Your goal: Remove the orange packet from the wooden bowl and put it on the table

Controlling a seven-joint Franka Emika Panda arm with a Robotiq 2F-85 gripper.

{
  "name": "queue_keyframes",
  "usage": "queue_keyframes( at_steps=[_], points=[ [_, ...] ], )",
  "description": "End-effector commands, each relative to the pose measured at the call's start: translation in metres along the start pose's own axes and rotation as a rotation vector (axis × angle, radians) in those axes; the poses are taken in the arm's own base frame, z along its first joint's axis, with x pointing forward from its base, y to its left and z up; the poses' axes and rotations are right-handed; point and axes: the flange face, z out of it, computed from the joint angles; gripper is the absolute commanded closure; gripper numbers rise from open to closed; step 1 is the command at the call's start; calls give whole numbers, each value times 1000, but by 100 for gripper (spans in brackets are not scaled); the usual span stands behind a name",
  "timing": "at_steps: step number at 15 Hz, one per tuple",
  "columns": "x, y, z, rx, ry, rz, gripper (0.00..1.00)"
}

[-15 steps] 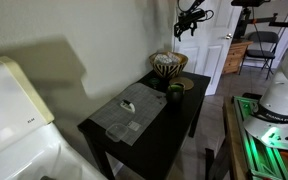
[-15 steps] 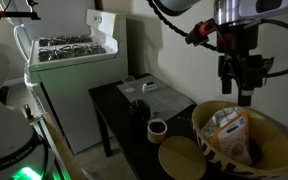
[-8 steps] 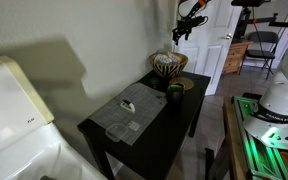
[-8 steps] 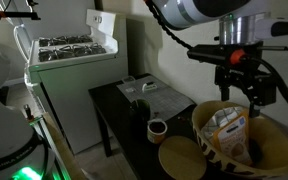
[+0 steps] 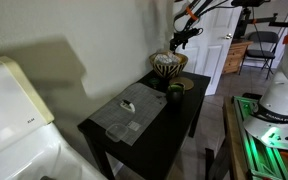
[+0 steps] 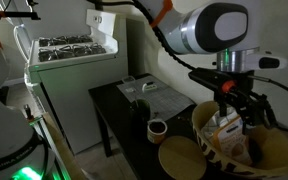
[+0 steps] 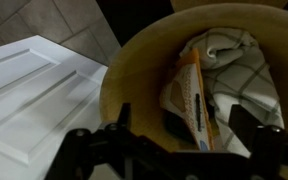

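My gripper should next move down to the orange packet in the wooden bowl and then close on the packet's top edge (image 6: 227,122).
The orange packet (image 7: 192,95) stands on edge inside the wooden bowl (image 7: 134,80), against a white checked cloth (image 7: 239,65). In an exterior view the packet (image 6: 227,125) shows in the bowl (image 6: 274,160) at the table's near right end. In an exterior view the bowl (image 5: 168,64) sits at the table's far end. My gripper (image 7: 189,135) is open, its fingers (image 7: 246,125) spread on either side of the packet, just above the bowl. It hangs right over the bowl in both exterior views (image 6: 238,104) (image 5: 177,42).
A dark cup (image 6: 139,113) and a round wooden lid (image 6: 180,157) lie beside the bowl on the dark table (image 6: 114,100). A grey cloth (image 5: 129,112) with a small object covers the table's middle. A white appliance (image 6: 69,52) stands beyond the table. A white door (image 7: 34,95) is beside the bowl.
My gripper has come down from well above the bowl to just over it, its open fingers now around the packet.
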Motion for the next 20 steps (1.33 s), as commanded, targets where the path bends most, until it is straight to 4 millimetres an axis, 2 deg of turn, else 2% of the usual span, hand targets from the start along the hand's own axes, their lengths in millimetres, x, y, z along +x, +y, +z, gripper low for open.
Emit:
queue_keyframes(
  at_steps=[1,2,3,5,10,14,15,18,20],
  points=[
    [12,-11,14,-28,8,34,1],
    [15,-13,16,-33,6,39,4],
    [18,-13,20,-40,2,46,24],
    [22,-15,25,-50,-2,52,28],
    [27,-22,40,-68,-16,53,68],
    [31,-26,38,-82,-2,56,97],
    [31,-26,35,-88,6,61,100],
    [30,-19,23,-128,13,72,100],
    [19,-5,-7,-127,15,83,99]
  ],
)
